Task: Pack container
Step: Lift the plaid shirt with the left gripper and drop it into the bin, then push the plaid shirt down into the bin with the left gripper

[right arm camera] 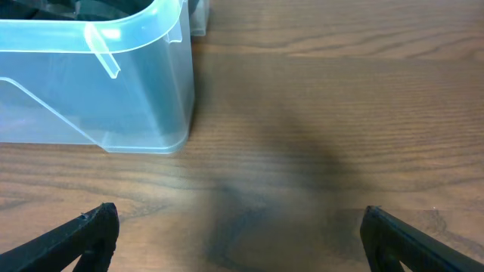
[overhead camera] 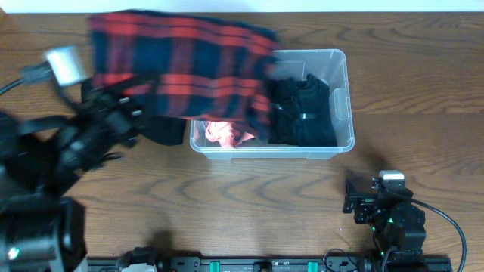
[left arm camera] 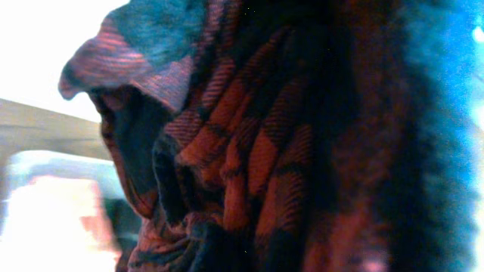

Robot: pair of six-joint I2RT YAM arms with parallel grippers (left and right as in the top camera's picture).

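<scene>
The plaid garment hangs partly outside the container's rim, so my left gripper will swing to the right in the overhead view and down over the container's middle (overhead camera: pixel 272 106).
The clear plastic container (overhead camera: pixel 342 98) stands on the wooden table and holds a black garment (overhead camera: pixel 302 109) on the right and a pink cloth (overhead camera: pixel 227 134) at its front left. A red and blue plaid garment (overhead camera: pixel 181 64) hangs in the air over the container's left part. My left gripper (overhead camera: pixel 121 106) is left of the container and is shut on the plaid garment, which fills the left wrist view (left arm camera: pixel 265 151). My right gripper (right arm camera: pixel 238 227) is open and empty above bare table, in front of the container's right corner (right arm camera: pixel 144 98).
A dark cloth (overhead camera: pixel 162 130) lies on the table just left of the container, under the plaid garment. The right arm's base (overhead camera: pixel 389 215) sits near the table's front edge. Bare wood lies to the right of the container.
</scene>
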